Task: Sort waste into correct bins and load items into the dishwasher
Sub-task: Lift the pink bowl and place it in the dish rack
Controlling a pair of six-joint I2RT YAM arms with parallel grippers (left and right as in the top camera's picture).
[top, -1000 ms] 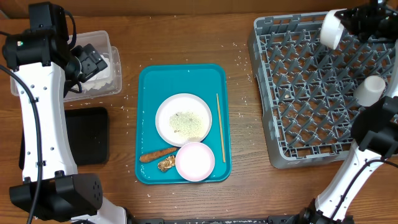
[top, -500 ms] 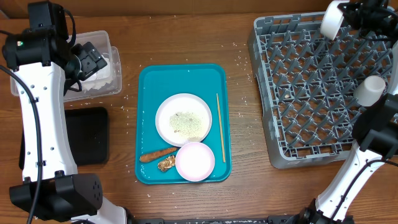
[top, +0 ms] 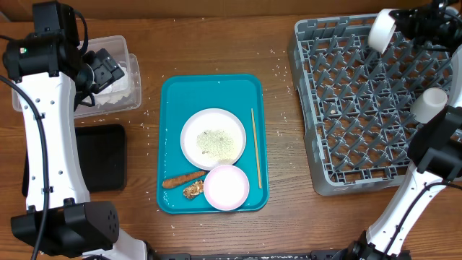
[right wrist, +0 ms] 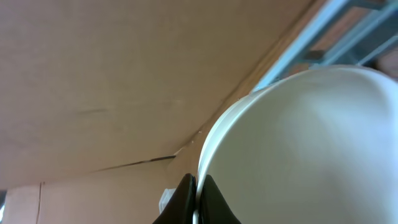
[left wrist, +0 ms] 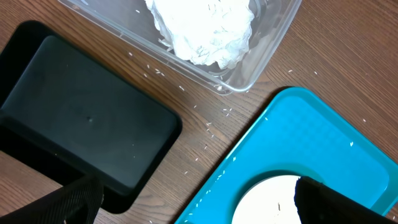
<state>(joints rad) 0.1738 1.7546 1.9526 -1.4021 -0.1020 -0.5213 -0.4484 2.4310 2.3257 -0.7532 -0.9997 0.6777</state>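
Observation:
The right gripper moves down and back next and releases the bowl's rim over the rack's empty far wires, as they lie below and back of the gripper.
My right gripper [top: 393,22] is shut on the rim of a white bowl [top: 380,30] and holds it tilted over the far edge of the grey dish rack [top: 361,108]. In the right wrist view the fingers [right wrist: 198,199] pinch the bowl's rim [right wrist: 311,143]. My left gripper [top: 105,68] is open and empty over the clear tub [top: 124,49], which holds crumpled napkins [left wrist: 205,25]. The flat plate [top: 213,139] with rice, a second bowl [top: 226,186], an orange-brown strip [top: 182,179] and a golden lump [top: 192,190] lie on the teal tray [top: 173,94].
The black tray [top: 101,157] lies just in front of the clear tub. A thin wooden stick [top: 255,148] lies on the teal tray's right side. A small white cup [top: 433,105] is at the rack's right side. Loose rice grains dot the wood around the trays.
My right gripper has shifted the bowl slightly left along the rack's far edge. The left arm has not moved.

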